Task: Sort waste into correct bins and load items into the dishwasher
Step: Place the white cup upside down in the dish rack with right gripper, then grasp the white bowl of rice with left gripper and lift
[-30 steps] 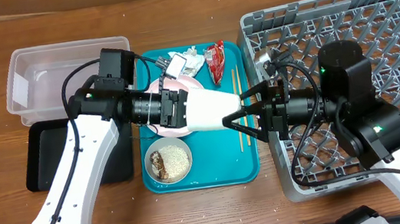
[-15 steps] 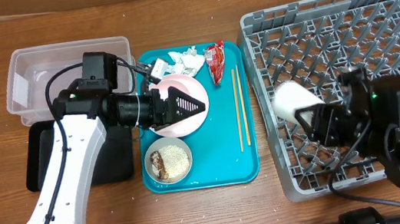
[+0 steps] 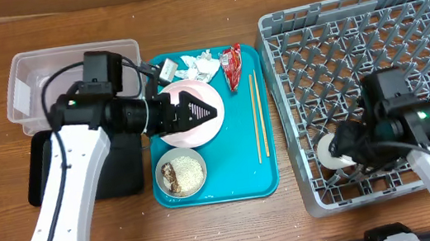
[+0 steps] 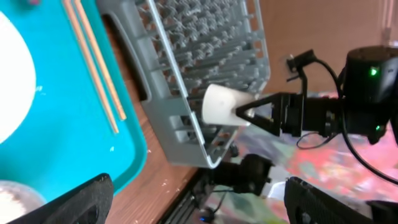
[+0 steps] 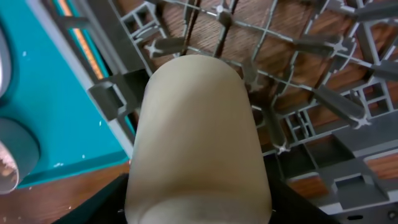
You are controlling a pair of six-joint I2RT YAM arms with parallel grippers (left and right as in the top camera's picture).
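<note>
My left gripper will next move back from the pink plate and then down onto the white bowl's rim facing the chopsticks, because the bowl still has scraps in it.
My right gripper [image 3: 343,147] is shut on the small white cup [image 3: 329,151] and holds it low inside the near-left corner of the grey dish rack [image 3: 370,33]. The cup fills the right wrist view [image 5: 199,124] above the rack's grid [image 5: 311,93]. My left gripper [image 3: 197,110] is open and empty, hovering over the pale pink plate [image 3: 209,129]. A white bowl of rice scraps [image 3: 182,173], the crumpled napkin [image 3: 198,66], the red wrapper [image 3: 231,64] and the chopsticks [image 3: 257,115] lie on the teal tray [image 3: 243,179].
The clear tub [image 3: 35,82] stands at the far left, with the black tray [image 3: 43,172] in front of it, partly under my left arm. The left wrist view shows the chopsticks [image 4: 93,62], the rack's wall [image 4: 186,74] and the held cup [image 4: 219,104].
My right gripper took the cup from the left one above the tray, carried it right and lowered it into the rack. My left gripper let go and drew back over the plate.
</note>
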